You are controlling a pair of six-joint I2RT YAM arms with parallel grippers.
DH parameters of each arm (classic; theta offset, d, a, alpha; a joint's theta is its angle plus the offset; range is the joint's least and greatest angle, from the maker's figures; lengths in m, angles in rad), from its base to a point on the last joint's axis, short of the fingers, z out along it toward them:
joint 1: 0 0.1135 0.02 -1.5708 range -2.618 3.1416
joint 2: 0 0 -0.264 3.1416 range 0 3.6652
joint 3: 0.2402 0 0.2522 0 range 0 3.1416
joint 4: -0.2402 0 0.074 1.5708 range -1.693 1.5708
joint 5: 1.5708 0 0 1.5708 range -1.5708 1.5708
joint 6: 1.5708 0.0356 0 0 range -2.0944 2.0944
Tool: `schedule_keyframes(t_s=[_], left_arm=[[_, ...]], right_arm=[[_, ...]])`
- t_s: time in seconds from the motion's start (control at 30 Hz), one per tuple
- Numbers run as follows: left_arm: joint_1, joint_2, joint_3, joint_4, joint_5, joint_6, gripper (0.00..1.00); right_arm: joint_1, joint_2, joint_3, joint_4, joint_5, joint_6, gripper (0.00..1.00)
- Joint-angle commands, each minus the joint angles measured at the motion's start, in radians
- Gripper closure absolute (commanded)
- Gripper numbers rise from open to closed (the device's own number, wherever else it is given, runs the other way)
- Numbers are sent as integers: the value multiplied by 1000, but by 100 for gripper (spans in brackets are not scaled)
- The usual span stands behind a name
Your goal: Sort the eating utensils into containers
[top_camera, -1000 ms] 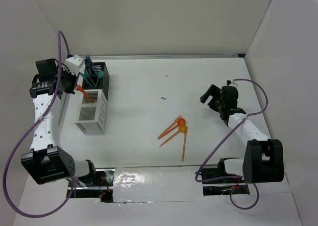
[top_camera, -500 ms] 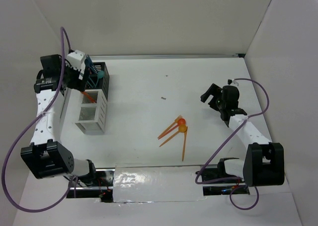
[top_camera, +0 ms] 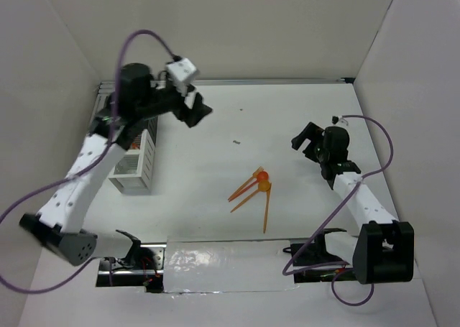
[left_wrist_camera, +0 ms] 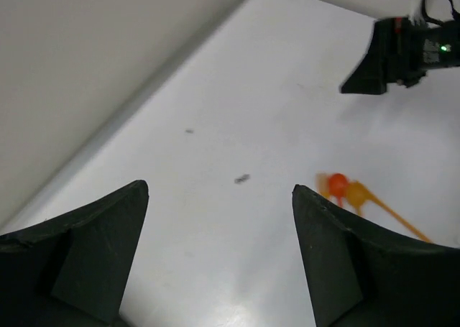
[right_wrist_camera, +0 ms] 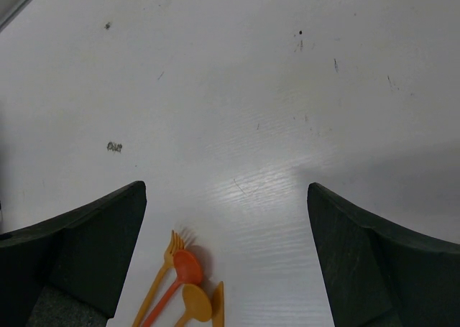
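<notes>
My left gripper moves down and back onto the red-orange spoon's handle (top_camera: 251,186) (left_wrist_camera: 340,201) next, since that lies below it and to its right in the top view.
Several orange eating utensils (top_camera: 256,187) lie in a loose fan on the white table: a fork (right_wrist_camera: 167,253), a red-orange spoon (right_wrist_camera: 188,267), an orange spoon (right_wrist_camera: 195,303) and a knife (right_wrist_camera: 218,300). They also show small in the left wrist view as an orange cluster (left_wrist_camera: 345,190). My left gripper (top_camera: 198,113) (left_wrist_camera: 220,189) hovers open and empty over the back middle of the table. My right gripper (top_camera: 305,141) (right_wrist_camera: 226,190) is open and empty, just right of and behind the utensils. The white container (top_camera: 133,167) stands at the left, partly behind my left arm. The black container is hidden by that arm.
A small dark speck (top_camera: 236,141) lies on the table between the two grippers. White walls close in the table at the back and both sides. A shiny taped strip (top_camera: 223,259) runs along the near edge between the arm bases.
My left gripper opened at the containers, let go of an orange utensil there, and swung up and right over the table. The right arm has barely moved.
</notes>
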Motion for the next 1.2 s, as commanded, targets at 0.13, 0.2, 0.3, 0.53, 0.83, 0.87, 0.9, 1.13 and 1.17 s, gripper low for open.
schedule_keyframes(t_s=[0.13,0.2,0.3,0.53,0.83,0.87,0.9,1.13,1.17], left_arm=[[-312,314,-130,65,-58,-144,12],[-356,353,-147,88,-68,-163,19],[-418,414,-150,105,-111,-202,31],[-545,566,-135,110,-176,-232,38],[-560,678,-143,142,-223,-245,47],[-562,693,-143,142,-228,-246,48],[-562,712,-141,150,-228,-244,50],[-562,753,-146,172,-268,-224,56],[-557,755,-160,171,-268,-221,56]], right_arm=[[-7,-133,-46,-83,67,6,1],[-7,-170,-57,-98,78,6,0],[-9,-186,-48,-153,100,20,0],[-7,-170,-38,-161,72,41,0],[-7,-184,-38,-183,120,24,0],[-7,-185,-38,-183,120,26,0],[-9,-182,-38,-183,120,24,0],[-6,-189,-47,-183,129,26,0],[-6,-195,-47,-183,129,28,0]])
